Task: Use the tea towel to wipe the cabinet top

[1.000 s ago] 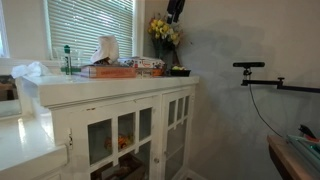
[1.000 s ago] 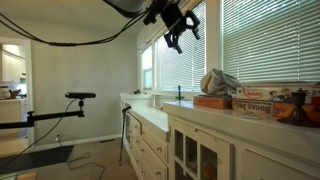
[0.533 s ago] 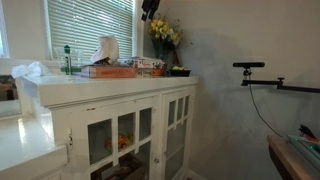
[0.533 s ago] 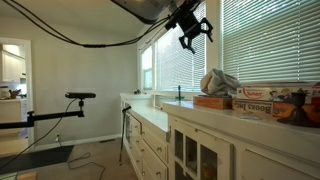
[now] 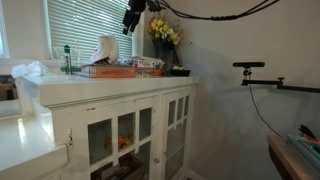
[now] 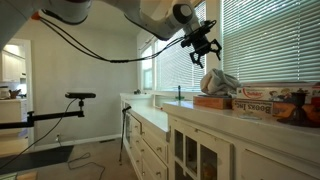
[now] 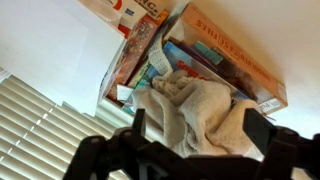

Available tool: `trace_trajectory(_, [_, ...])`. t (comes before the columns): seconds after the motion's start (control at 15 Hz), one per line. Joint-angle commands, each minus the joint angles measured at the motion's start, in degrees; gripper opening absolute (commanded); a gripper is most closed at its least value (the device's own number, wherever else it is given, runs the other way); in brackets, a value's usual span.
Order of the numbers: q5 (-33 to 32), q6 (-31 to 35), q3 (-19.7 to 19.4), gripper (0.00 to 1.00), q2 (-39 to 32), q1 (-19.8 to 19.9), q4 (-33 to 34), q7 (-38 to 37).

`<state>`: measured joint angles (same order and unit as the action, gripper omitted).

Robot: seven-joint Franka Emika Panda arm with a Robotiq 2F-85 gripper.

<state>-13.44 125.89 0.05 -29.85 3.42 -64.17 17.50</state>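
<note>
The tea towel bunches up above the flat boxes, so next my gripper needs to lower onto the raised top of the tea towel (image 5: pixel 105 49) (image 7: pixel 198 112), its open fingers straddling the heap.
The tea towel (image 5: pixel 105 49) is a crumpled beige cloth heaped on boxes on the white cabinet top (image 5: pixel 110 81). It also shows in an exterior view (image 6: pixel 220 81) and fills the middle of the wrist view (image 7: pixel 190 110). My gripper (image 5: pixel 131 21) hangs in the air above and beside the towel, seen also in an exterior view (image 6: pixel 203 52). In the wrist view its two fingers (image 7: pixel 196 128) stand wide apart either side of the towel, open and empty, not touching it.
Flat boxes (image 5: pixel 125 69) lie under and beside the towel, also in the wrist view (image 7: pixel 235 55). Yellow flowers (image 5: pixel 163 33) stand at the cabinet's end. A green bottle (image 5: pixel 68 60) stands by the window blinds (image 6: pixel 265 40). A camera stand (image 5: pixel 255 68) is off to the side.
My gripper has moved along the cabinet from over the flowers toward the towel and come lower. The towel and boxes have not moved.
</note>
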Motion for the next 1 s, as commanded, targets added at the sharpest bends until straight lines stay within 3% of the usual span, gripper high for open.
trace_trajectory(0.0, [2.4,-1.0,0.9,1.00,-10.1,0.6,13.5,6.4])
trace_trajectory(0.4, [2.2,-2.0,2.9,1.00,-21.2,1.1,27.6,16.0])
trace_trajectory(0.47, [2.1,-2.4,3.2,0.91,-23.0,1.1,29.8,17.3])
trace_trajectory(0.53, [2.1,-2.9,3.6,0.74,-24.6,1.1,32.0,18.6])
trace_trajectory(0.93, [2.0,-3.2,4.0,0.30,-28.5,1.3,36.1,23.2])
